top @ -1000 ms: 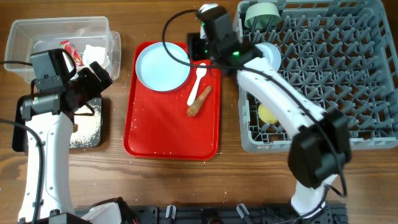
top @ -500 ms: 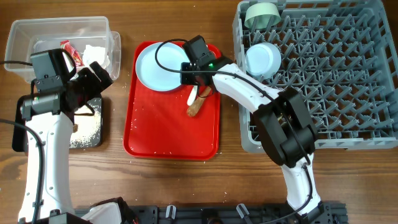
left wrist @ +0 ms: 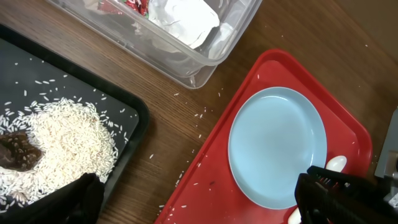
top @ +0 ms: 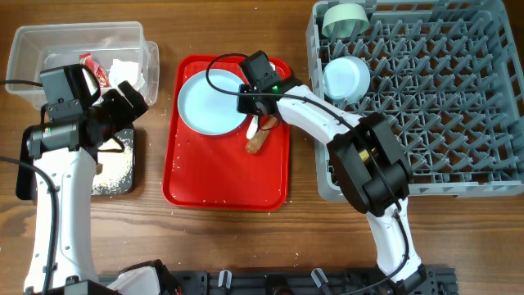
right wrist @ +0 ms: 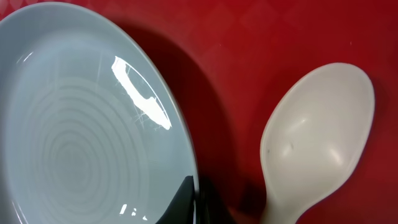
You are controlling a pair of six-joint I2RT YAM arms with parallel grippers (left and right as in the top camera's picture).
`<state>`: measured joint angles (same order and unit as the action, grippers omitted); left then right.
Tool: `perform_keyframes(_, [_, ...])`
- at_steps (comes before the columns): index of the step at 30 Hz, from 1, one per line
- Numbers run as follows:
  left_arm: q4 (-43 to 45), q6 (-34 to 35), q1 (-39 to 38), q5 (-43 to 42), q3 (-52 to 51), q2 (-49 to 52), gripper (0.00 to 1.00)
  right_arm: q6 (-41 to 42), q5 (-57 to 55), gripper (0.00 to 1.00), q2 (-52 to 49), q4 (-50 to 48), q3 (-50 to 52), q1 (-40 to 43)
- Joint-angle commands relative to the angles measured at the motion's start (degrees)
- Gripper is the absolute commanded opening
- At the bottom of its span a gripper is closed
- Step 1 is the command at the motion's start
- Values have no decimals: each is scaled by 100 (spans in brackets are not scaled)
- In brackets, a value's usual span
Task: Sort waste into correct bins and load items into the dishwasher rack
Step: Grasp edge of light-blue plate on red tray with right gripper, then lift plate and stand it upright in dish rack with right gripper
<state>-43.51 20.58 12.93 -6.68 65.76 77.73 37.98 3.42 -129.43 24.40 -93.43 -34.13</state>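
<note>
My right gripper lifts the plate (top: 211, 102) across to the right in the overhead view next, then lowers and releases it at the rack's empty far wires.
A pale blue plate (top: 211, 102) lies on the red serving tray (top: 221, 176), and my right gripper (top: 253, 105) is shut on its right rim. The right wrist view shows the plate (right wrist: 81, 124) with my right gripper (right wrist: 194, 200) pinching its edge, one dark finger above and one below. A white spoon (right wrist: 317, 137) lies just right of it. A brown stick of food (top: 260, 138) rests beside the spoon. My left gripper (left wrist: 205, 205) hangs open over the table between the black tray (left wrist: 127, 109) and the red tray, holding nothing.
The grey dishwasher rack (top: 442, 106) on the right holds a mint green bowl (top: 344, 18) and a pale blue bowl (top: 345, 78). The clear tub (top: 49, 45) holds a red wrapper (top: 94, 67) and tissue (top: 127, 72). Rice (left wrist: 62, 143) and a brown lump (left wrist: 15, 152) lie in the black tray.
My right arm came down to the red tray and its jaws closed on the plate's rim. The plate shifted slightly toward the tray's middle. The left arm stayed still.
</note>
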Motion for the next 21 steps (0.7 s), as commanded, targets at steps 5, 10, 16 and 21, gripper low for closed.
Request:
perform_keyframes(5, [15, -87, 33, 33, 101, -92, 100, -1248, -415, 4, 1770, 313, -175, 398])
perform_keyframes(10, [15, -87, 33, 33, 101, -92, 100, -1945, -1051, 4, 3012, 966, -175, 1012])
perform_keyframes(16, [15, -87, 33, 33, 101, -92, 100, -2297, -1209, 4, 3829, 1410, -175, 2044])
perform_keyframes(21, [15, -87, 33, 33, 101, -92, 100, -2378, -1268, 4, 3967, 1777, -175, 2728])
